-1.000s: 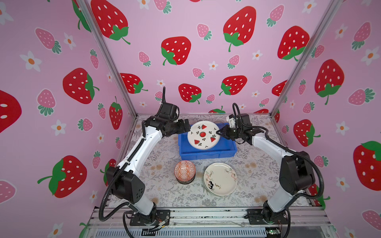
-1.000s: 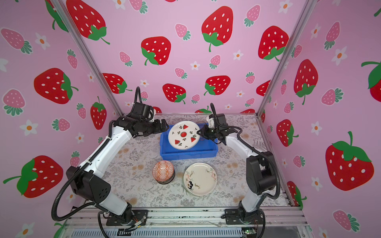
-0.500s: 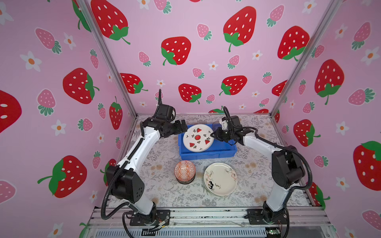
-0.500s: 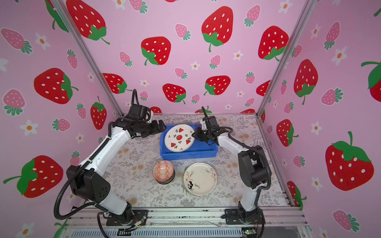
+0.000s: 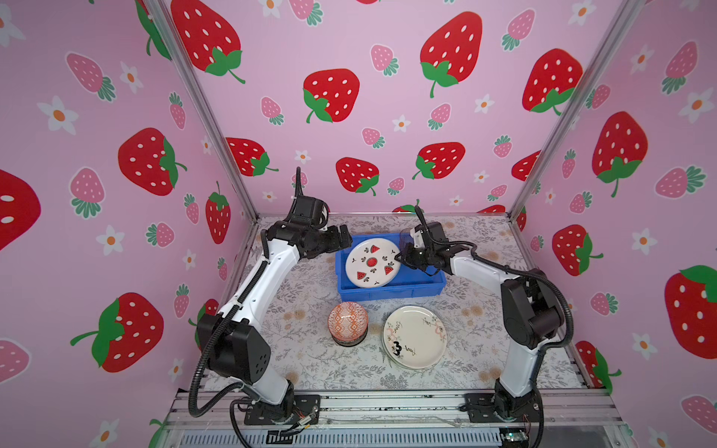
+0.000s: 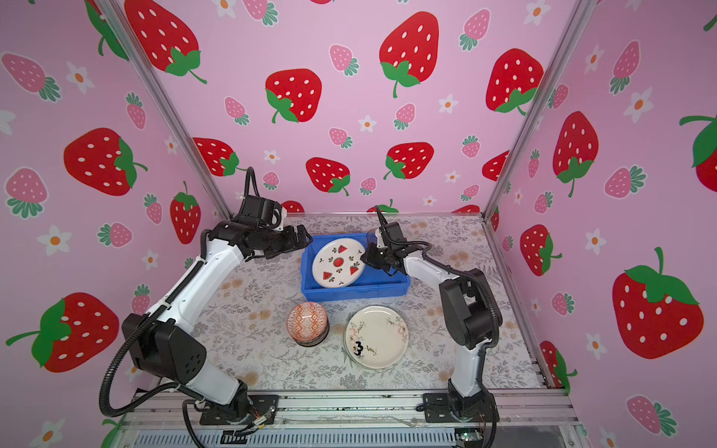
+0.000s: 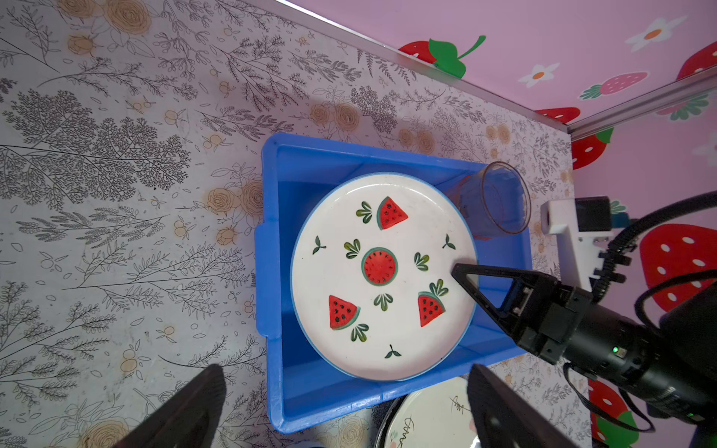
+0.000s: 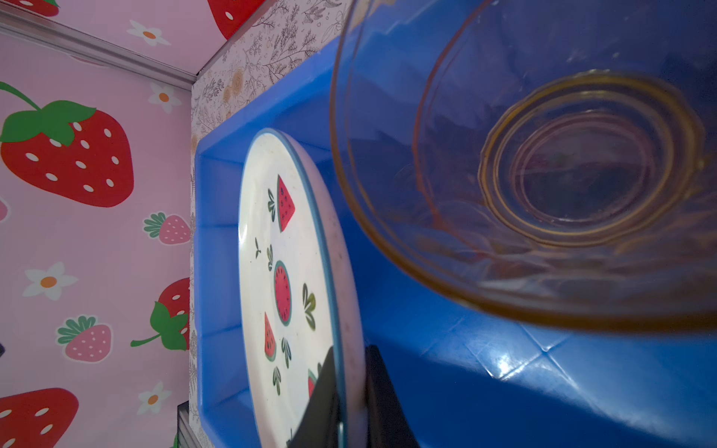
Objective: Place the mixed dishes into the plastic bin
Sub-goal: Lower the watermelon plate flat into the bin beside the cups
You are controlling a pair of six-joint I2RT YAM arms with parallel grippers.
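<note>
My right gripper is above the bin's blue bottom. It should next bring the plate's rim down toward the bin's bottom and then release the plate's rim.
The white watermelon-print plate (image 5: 372,263) (image 6: 338,263) (image 7: 384,275) (image 8: 287,279) sits tilted inside the blue plastic bin (image 5: 388,295) (image 6: 349,295) (image 7: 267,240) (image 8: 217,232). My right gripper (image 5: 399,256) (image 6: 364,256) (image 7: 459,271) (image 8: 349,388) is shut on the plate's right rim, one finger on each face. A clear amber tumbler (image 5: 405,236) (image 7: 500,201) (image 8: 543,174) stands in the bin's far right corner. My left gripper (image 5: 347,242) (image 6: 304,238) (image 7: 345,372) hangs open and empty above the bin's left end.
In front of the bin an orange patterned bowl (image 5: 348,322) (image 6: 307,322) rests upright in a dark bowl. Beside it lies a pale plate with a dark flower (image 5: 414,336) (image 6: 376,336) (image 7: 426,419). Pink walls close in the left, back and right.
My right gripper has carried the watermelon plate leftward and lower into the bin. The left gripper has stayed open near the bin's left end.
</note>
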